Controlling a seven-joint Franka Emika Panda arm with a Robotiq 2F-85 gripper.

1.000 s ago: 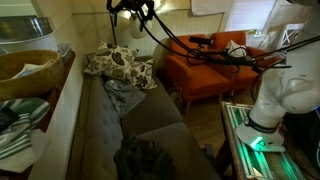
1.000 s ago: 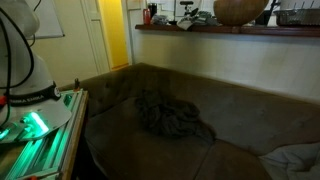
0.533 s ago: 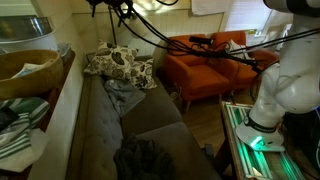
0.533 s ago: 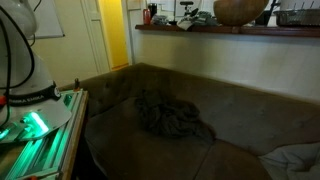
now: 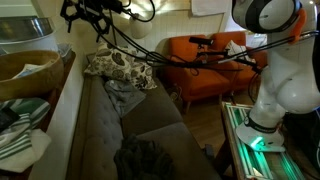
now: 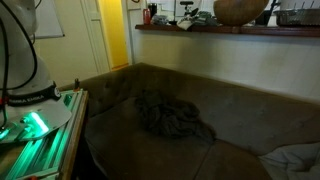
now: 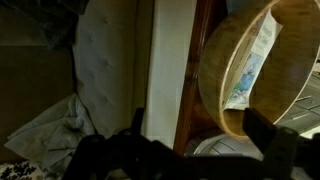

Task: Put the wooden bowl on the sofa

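Observation:
My gripper will next move down and outward onto the bowl's near rim [image 5: 58, 59] [image 7: 221, 112] and close. That thin edge is still below and outward of my open fingers.
The wooden bowl [image 5: 25, 70] stands on a wooden shelf behind the sofa; it also shows in an exterior view [image 6: 240, 10] and fills the right of the wrist view [image 7: 255, 70], with a printed paper inside. The dark sofa [image 5: 95, 130] runs below the shelf and shows in both exterior views [image 6: 240, 125]. My gripper [image 5: 82, 12] hangs high above the sofa's far end, short of the bowl. In the wrist view its fingers [image 7: 200, 140] are open and empty, with the bowl's near rim between them but apart from them.
Floral cushions [image 5: 120, 65] and a grey cloth [image 5: 125, 95] lie at the sofa's far end, and a dark crumpled cloth [image 6: 170, 115] lies on the seat. An orange armchair [image 5: 205, 65] stands beside it. A striped cloth [image 5: 20, 125] and a clear container [image 5: 20, 30] share the shelf.
The arm has swung left across the top of the exterior view, toward the shelf with the bowl. The bowl and the sofa have not moved.

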